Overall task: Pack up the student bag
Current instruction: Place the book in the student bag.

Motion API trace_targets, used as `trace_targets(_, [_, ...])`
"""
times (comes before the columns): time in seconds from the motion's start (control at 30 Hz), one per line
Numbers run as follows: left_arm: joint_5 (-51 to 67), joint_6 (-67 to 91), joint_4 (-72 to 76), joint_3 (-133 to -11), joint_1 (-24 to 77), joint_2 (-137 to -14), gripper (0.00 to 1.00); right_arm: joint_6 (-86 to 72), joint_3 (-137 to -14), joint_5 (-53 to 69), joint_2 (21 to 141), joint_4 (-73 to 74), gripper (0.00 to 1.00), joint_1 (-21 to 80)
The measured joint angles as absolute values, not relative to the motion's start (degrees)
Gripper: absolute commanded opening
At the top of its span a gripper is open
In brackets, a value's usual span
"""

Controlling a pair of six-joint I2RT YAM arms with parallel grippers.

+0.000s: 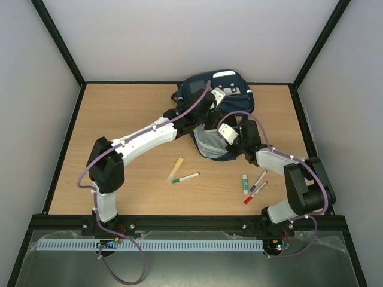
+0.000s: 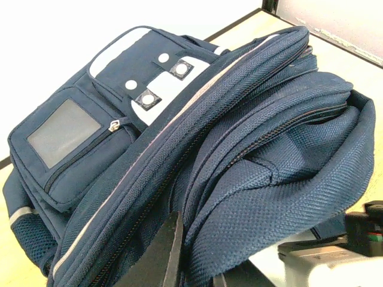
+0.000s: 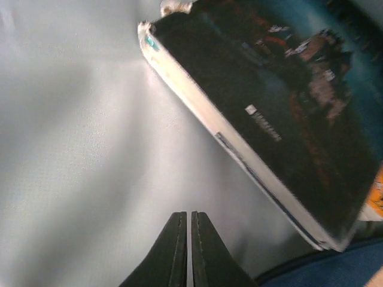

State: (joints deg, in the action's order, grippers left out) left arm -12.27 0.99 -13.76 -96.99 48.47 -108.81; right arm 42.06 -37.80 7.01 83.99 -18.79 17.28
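Next, my left gripper brings the flap's fold back and down over the bag's uncovered grey lining (image 1: 209, 144) and releases, since the lining lies below and back from the gripper.
The student bag (image 1: 236, 98) is navy and lies at the back centre of the table, its main compartment held open toward the arms. My left gripper (image 1: 206, 113) is shut on a fold of the bag's upper flap. In the left wrist view the blue fabric (image 2: 257, 179) sits pinched at the left gripper (image 2: 194, 263). My right gripper (image 1: 216, 139) reaches inside the opening. In the right wrist view it (image 3: 188, 218) is shut and empty over the pale grey lining (image 3: 78, 149). A dark-covered book (image 3: 269, 113) lies inside the bag, beyond and right of the fingertips.
On the table in front of the bag lie a cream flat stick (image 1: 175, 168), a green-tipped marker (image 1: 185, 177), a small white tube (image 1: 245, 180), a purple marker (image 1: 258, 179) and a red marker (image 1: 254, 194). Black frame rails edge the table.
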Motion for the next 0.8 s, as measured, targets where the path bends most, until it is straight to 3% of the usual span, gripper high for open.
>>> trace_targets(0.8, [-11.51,1.48,-14.94,-96.99,47.55,-107.66,0.02,34.61,-48.64,-3.38,104.55,-32.42,0.02,18.26])
